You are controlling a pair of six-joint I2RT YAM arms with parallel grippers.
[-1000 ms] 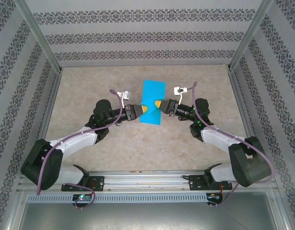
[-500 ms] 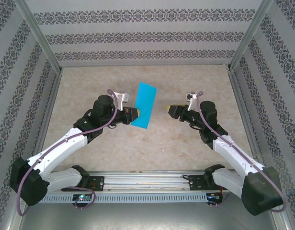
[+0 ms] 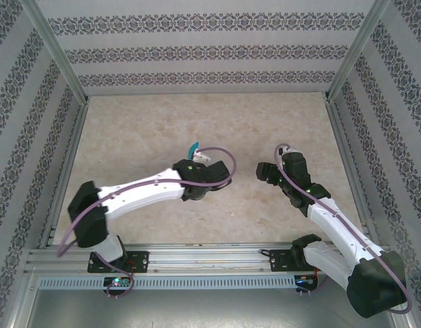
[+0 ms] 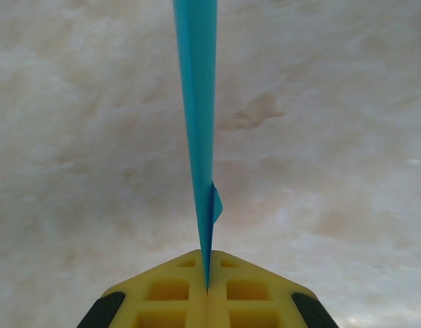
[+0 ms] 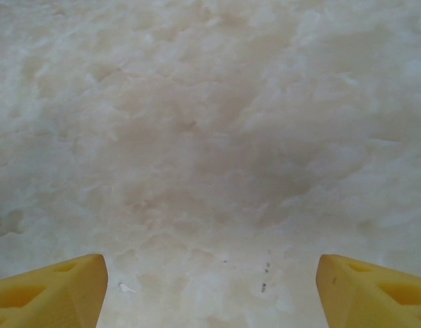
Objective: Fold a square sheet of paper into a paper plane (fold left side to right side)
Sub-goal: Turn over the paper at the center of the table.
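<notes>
The teal-blue sheet of paper goes down toward the bare tabletop next and my left gripper releases it there, since that clear tabletop lies below the gripper's yellow fingers.
My left gripper (image 4: 207, 290) is shut on the teal-blue sheet of paper (image 4: 197, 102), which is pinched between the yellow pads (image 4: 169, 294). The sheet stands edge-on above the table, with a small flap sticking out on its right side. From above, a small teal sliver of the paper (image 3: 192, 147) pokes out beside the left gripper (image 3: 195, 156). Whether it has a paper plane's shape cannot be told from this angle. My right gripper (image 5: 210, 287) is open over bare table with nothing between its fingertips (image 5: 60, 287). In the top view the right gripper (image 3: 262, 171) is apart from the paper, to its right.
The beige mottled table (image 3: 128, 130) is fenced by patterned walls and metal posts (image 3: 60, 68). The left arm (image 3: 142, 191) reaches across the near middle, and the right arm (image 3: 327, 212) lies along the right side.
The right gripper let go of the paper, opened wide and drew back to the right. The left gripper kept hold, carried the paper toward the near middle and turned it edge-on.
</notes>
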